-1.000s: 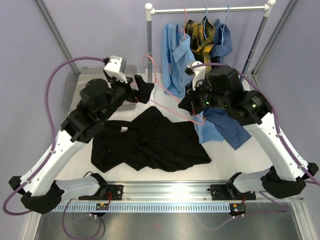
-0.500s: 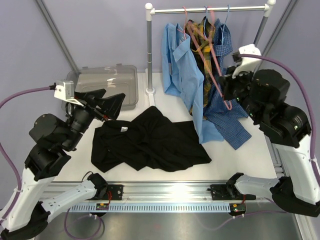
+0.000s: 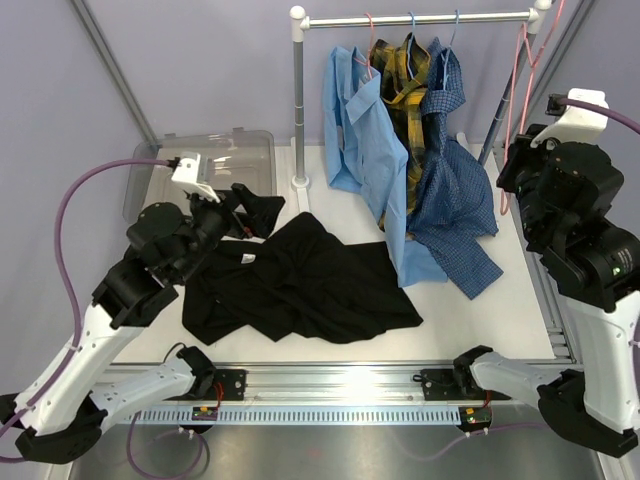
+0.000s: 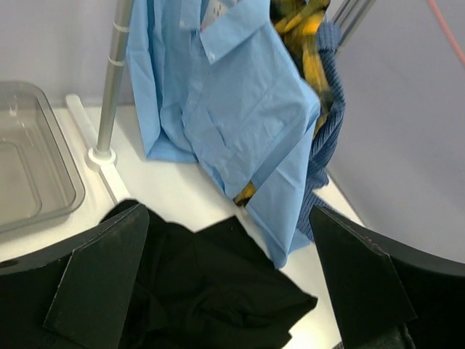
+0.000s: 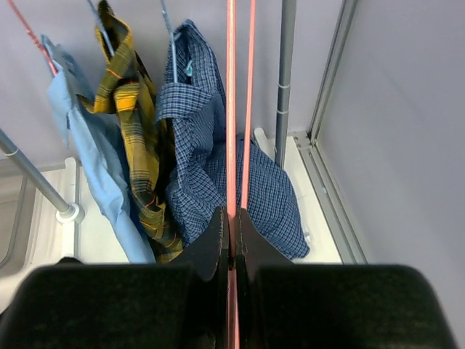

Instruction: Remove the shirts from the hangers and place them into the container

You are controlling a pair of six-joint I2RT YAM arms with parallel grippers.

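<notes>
The robot's right gripper will next take the bare pink hanger outward onto the empty end of the silver bar and let go of it there.
A black shirt lies crumpled on the white table, off its hanger. My left gripper hovers open over its left edge; in the left wrist view the gripper has the black shirt below, and nothing between its fingers. The light blue shirt, plaid shirt and dark blue check shirt hang on wire hangers from the rail. My right gripper is shut on a bare pink hanger, held up at the far right. The grey container stands back left.
The silver rail spans the back on two posts; the left post stands beside the container. The dark check shirt's tail drapes onto the table. A metal frame rail runs along the right edge.
My right arm has swung up and right, carrying the pink hanger away from the shirts to the rail's right end. My left arm pulled back left, then returned over the black shirt.
</notes>
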